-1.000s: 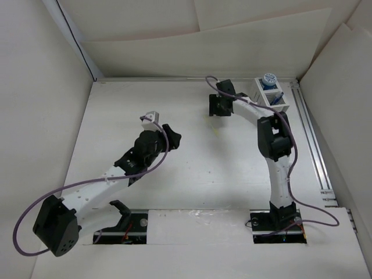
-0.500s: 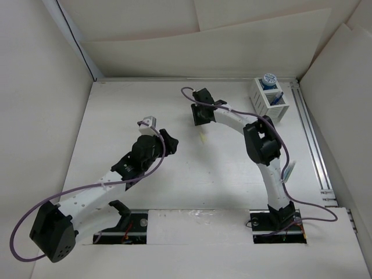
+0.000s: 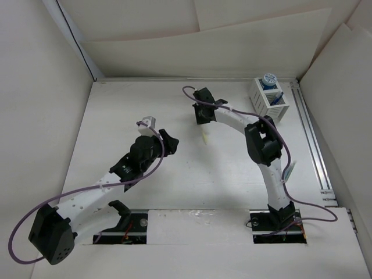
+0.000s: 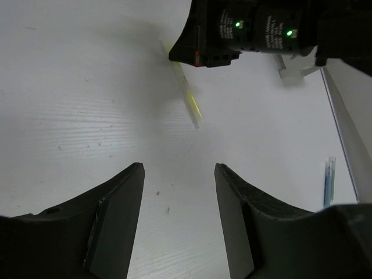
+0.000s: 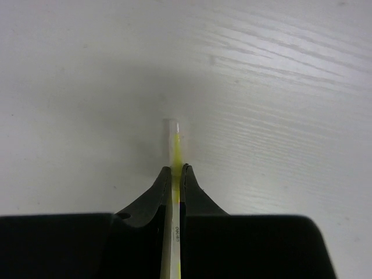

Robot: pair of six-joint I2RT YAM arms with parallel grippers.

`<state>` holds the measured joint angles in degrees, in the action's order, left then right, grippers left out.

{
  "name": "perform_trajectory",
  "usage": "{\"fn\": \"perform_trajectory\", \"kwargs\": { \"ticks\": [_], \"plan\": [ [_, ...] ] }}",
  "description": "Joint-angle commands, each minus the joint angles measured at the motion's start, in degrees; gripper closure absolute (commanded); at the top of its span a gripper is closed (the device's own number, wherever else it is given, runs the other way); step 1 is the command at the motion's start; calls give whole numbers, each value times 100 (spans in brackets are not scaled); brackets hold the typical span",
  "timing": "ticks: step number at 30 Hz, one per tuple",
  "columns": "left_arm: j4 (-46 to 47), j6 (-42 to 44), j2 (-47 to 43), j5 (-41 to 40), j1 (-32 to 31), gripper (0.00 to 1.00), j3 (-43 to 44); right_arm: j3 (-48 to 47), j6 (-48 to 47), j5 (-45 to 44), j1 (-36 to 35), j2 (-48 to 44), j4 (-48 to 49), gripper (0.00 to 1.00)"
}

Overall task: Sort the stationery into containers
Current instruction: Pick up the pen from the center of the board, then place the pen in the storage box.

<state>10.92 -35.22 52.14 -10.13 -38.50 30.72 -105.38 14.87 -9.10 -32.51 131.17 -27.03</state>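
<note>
The slatted organizer box already holds the stationery. My right gripper will next lift the thin pale-yellow stick up and carry it outward over the slatted organizer box's pen section (image 3: pixel 275 101).
My right gripper (image 5: pixel 175 168) is shut on the thin pale-yellow stick (image 5: pixel 174 136), whose tip pokes out past the fingertips close to the table. From above, that gripper (image 3: pixel 204 124) is at the table's middle rear, with the stick (image 3: pixel 206 138) showing below it. The left wrist view shows the same stick (image 4: pixel 189 99) slanting under the right gripper's black body. My left gripper (image 4: pixel 179 168) is open with nothing in it, left of the stick (image 3: pixel 168 141). The white slatted organizer box (image 3: pixel 263 102) stands at the back right. It holds a blue-and-white lidded jar (image 3: pixel 268 79) and a dark blue pen (image 3: pixel 276 100).
A short light-blue stick (image 3: pixel 289 171) lies on the table beside the right arm's lower link, also seen at the right edge of the left wrist view (image 4: pixel 329 180). A metal rail (image 3: pixel 314 145) runs along the table's right side. White walls enclose the back and sides.
My right arm moved a little to the left with the yellow stick. The left arm shifted only slightly.
</note>
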Motion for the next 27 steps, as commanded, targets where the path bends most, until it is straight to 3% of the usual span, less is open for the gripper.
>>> {"fn": "perform_trajectory", "kwargs": {
  "ticks": [1,6,9,12,17,27],
  "plan": [
    [428,59,278,406,27,51,-57,140,217,-82,446,-899,100,100],
    [903,59,920,820,-183,53,-57,606,692,-416,1641,-2654,1125,100],
    [1131,59,1183,950,-315,53,-57,923,954,-1276,2388,-3210,1743,100],
    [1395,59,1421,1145,-316,53,-57,871,1105,-1865,2978,-3212,1990,100],
    [1598,59,1641,1303,-316,53,-5,870,930,-2841,3260,-2852,2604,100],
    [1756,112,2142,1532,-316,54,171,1055,544,-3079,3383,-2264,3300,100]
  ]
}}
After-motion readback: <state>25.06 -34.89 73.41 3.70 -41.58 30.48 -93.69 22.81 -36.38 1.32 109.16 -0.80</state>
